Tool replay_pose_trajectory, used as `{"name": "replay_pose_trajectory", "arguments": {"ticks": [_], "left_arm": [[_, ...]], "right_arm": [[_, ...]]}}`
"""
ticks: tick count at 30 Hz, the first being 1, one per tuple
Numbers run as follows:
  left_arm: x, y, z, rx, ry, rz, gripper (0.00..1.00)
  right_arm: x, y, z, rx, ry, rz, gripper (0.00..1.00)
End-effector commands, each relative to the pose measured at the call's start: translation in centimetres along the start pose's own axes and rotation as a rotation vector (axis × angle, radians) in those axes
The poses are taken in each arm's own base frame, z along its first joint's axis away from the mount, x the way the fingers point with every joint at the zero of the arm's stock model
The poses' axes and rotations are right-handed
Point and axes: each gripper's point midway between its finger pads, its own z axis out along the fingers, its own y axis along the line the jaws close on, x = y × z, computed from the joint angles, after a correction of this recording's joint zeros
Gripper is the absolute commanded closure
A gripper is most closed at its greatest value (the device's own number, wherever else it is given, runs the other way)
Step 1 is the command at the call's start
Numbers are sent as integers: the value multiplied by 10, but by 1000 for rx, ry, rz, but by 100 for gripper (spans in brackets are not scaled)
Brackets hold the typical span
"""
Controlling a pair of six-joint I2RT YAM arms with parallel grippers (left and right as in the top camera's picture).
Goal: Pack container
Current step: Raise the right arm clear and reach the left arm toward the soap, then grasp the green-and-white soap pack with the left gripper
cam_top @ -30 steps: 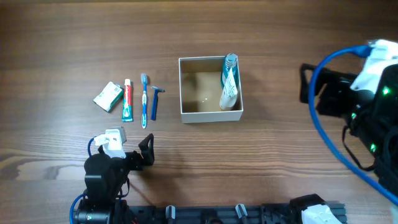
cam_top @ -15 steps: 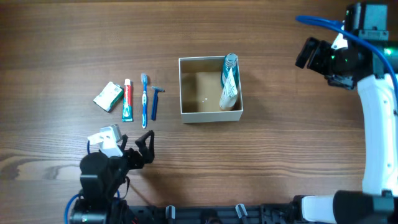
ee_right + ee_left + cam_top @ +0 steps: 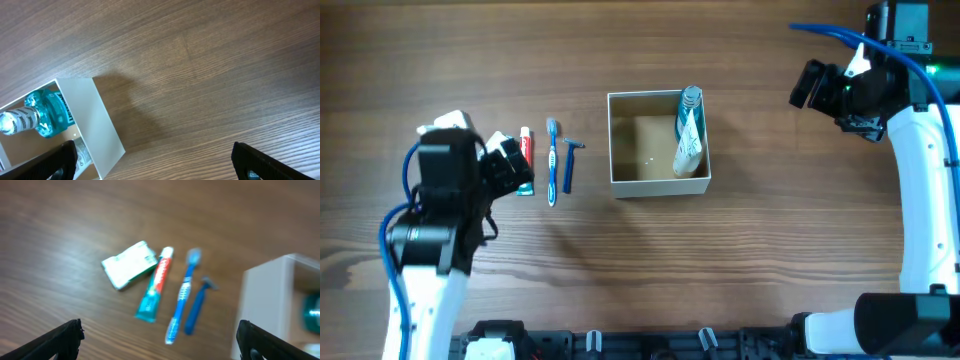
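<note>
The left gripper lowers and turns next until its fingers straddle the packet's long sides, since the green-white packet (image 3: 498,143) (image 3: 129,265) lies at an angle.
The container (image 3: 660,184), a white-walled box with a tan inside, sits mid-table. It holds a teal mouthwash bottle (image 3: 690,105) and a white tube (image 3: 688,148) along its right wall. Left of it lie a razor (image 3: 569,163), a blue toothbrush (image 3: 552,160) and a toothpaste tube (image 3: 526,146). My left gripper (image 3: 505,165) is open and empty, hovering above them and covering the green-white packet in the overhead view. The left wrist view shows the packet (image 3: 130,264), toothpaste (image 3: 156,285), toothbrush (image 3: 182,296) and razor (image 3: 198,307). My right gripper (image 3: 815,85) is open and empty, right of the container.
The wood table runs around everything. In the right wrist view the container's white wall (image 3: 102,125) and the mouthwash bottle (image 3: 42,112) lie at lower left, with bare wood to the right. Blue cables trail from both arms.
My left arm has swung up from the table's front edge to above the toiletries at the left. My right arm has come down and moved toward the table's far side. The objects have not moved.
</note>
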Motion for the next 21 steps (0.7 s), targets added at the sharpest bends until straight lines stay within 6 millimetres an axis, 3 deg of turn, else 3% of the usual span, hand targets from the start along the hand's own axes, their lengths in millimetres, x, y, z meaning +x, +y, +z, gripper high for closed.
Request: {"name": "replay_pose_trajectory", "arguments": {"ticks": [1, 5, 10, 14, 18, 21], "left_arm": [[5, 18, 37, -119, 95, 266, 0], [18, 18, 71, -129, 191, 409, 0], [35, 23, 97, -111, 301, 674, 2], [40, 26, 107, -23, 334, 738, 0], [31, 61, 125, -46, 338, 689, 0], [29, 67, 140, 4, 327, 653, 0]], "right_arm": [[0, 2, 2, -12, 10, 5, 0], [0, 2, 2, -12, 9, 6, 0], [0, 2, 2, -12, 9, 5, 0], [0, 2, 2, -12, 9, 6, 0], [0, 2, 2, -12, 9, 6, 0], [0, 2, 2, -12, 9, 5, 0]]}}
